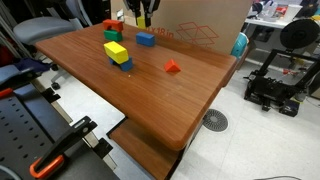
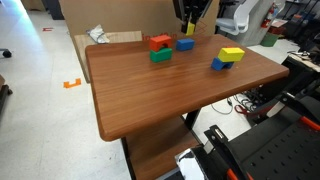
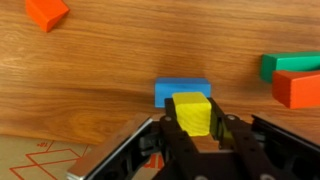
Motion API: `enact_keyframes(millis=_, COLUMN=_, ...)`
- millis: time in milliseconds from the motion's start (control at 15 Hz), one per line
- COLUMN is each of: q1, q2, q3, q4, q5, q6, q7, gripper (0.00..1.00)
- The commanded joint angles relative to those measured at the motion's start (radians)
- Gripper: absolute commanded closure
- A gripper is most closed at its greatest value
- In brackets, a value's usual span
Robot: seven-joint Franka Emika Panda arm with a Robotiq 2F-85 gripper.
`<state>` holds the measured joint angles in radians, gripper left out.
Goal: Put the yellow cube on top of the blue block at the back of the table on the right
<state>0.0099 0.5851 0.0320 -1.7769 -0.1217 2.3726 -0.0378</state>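
Observation:
Next, my gripper brings the yellow cube point(image 3: 191, 108) down onto the light-blue block below my gripper before releasing the cube.
In the wrist view my gripper point(image 3: 193, 126) is shut on the yellow cube point(image 3: 191, 108) and holds it above the table point(image 3: 90, 60). The light-blue block point(image 3: 183, 88) lies just beyond the cube, partly hidden by it. In both exterior views the gripper point(image 1: 145, 16) point(image 2: 190, 14) hangs over the back of the table, right above the blue block point(image 1: 146, 39) point(image 2: 186, 44). The cube in the jaws is barely visible there.
A red block point(image 2: 159, 41) and a green block point(image 2: 161, 56) stand beside the blue block. A yellow block point(image 1: 116, 50) rests on a darker blue piece point(image 1: 125, 64). A small red piece point(image 1: 172, 67) lies mid-table. A cardboard box point(image 1: 200, 25) stands behind the table.

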Motion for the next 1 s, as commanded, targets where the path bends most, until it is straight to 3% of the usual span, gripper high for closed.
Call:
enact_keyframes(millis=0, q1=0.001, q2=0.049, q3=-0.001, q4=0.074, q5=0.033, q6=-0.046, q7=-0.006, gripper=0.92)
enact_keyframes(millis=933, q1=0.009, q2=0.073, q3=-0.009, q4=0.09, q5=0.022, q6=-0.086, q7=0.0, gripper=0.92)
